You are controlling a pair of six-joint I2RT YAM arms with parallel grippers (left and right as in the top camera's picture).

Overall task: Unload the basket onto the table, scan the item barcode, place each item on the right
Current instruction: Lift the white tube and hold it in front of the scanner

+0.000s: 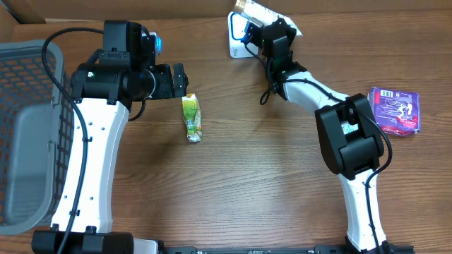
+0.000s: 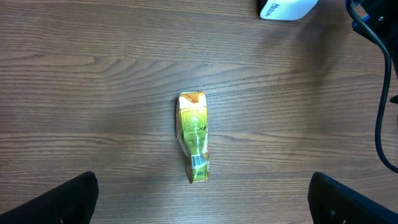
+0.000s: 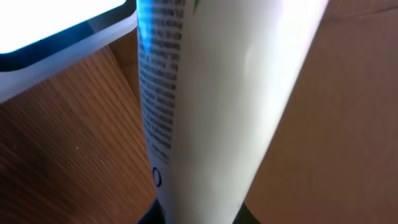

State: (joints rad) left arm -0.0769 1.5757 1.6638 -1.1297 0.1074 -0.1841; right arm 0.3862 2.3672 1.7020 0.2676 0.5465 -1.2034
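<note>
My right gripper will next pull back toward the wood (image 1: pixel 356 85) beside the purple packet and let go of the tube, because the white tube (image 1: pixel 263 14) is already by the scanner's lit side.
My right gripper (image 1: pixel 270 33) is shut on a white tube (image 1: pixel 263 14) with a gold end, held at the back of the table right beside the white scanner (image 1: pixel 236 41). In the right wrist view the white tube (image 3: pixel 217 112) with small dark print fills the middle, rising from my gripper (image 3: pixel 199 219). The scanner's lit face (image 3: pixel 50 25) glows at the upper left. My left gripper (image 1: pixel 180 79) hangs open above a green-yellow packet (image 1: pixel 191 117). From the left wrist, the packet (image 2: pixel 194 137) lies flat on the wood between the spread fingers (image 2: pixel 65 200), untouched.
A purple packet (image 1: pixel 395 111) lies at the right of the table. A grey mesh basket (image 1: pixel 28 127) stands at the left edge. Cardboard walls (image 1: pixel 141 8) line the back. The scanner (image 2: pixel 286 7) shows at the top of the left wrist view.
</note>
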